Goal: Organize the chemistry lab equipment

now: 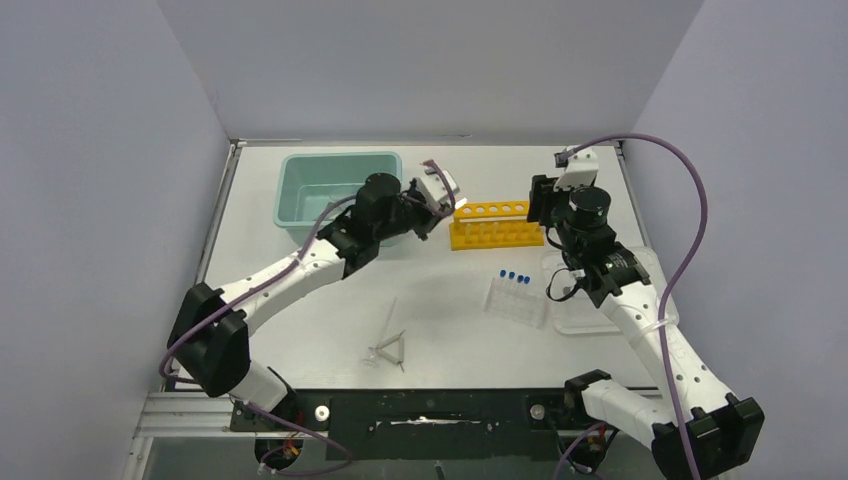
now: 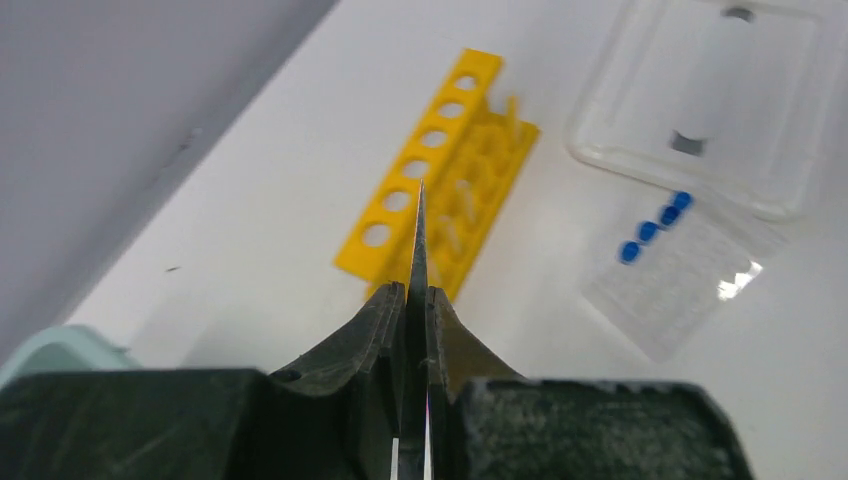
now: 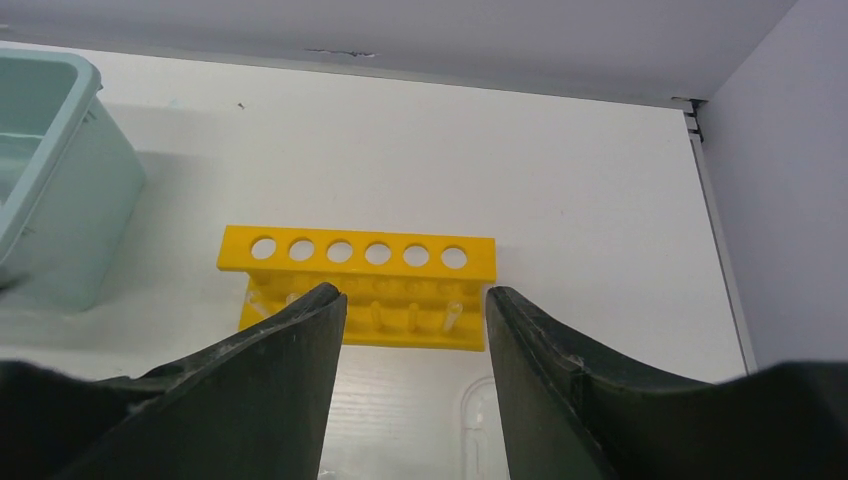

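Observation:
My left gripper needs to go across and down into the teal tub (image 2: 62, 357) and let go of the tool (image 2: 419, 235) there, as the tub is to its left in the top view.
My left gripper (image 1: 428, 212) hovers beside the teal tub's right end. In the left wrist view it (image 2: 418, 288) is shut on a thin metal tool (image 2: 419, 235), seen edge-on, whose point sticks out over the yellow rack; I cannot tell whether it is tweezers or forceps. A clear bag of blue-capped tubes (image 1: 518, 297) lies right of centre and also shows in the left wrist view (image 2: 680, 270). Thin metal and clear plastic pieces (image 1: 390, 345) lie near the front edge. My right gripper (image 1: 545, 205) is open and empty, held above the table by the rack (image 3: 415, 300).
A teal tub (image 1: 340, 185) stands at the back left, also in the right wrist view (image 3: 50, 180). A yellow tube rack (image 1: 495, 222) stands right of it (image 3: 358, 285). A translucent lid (image 1: 600, 310) lies at the right, under the right arm.

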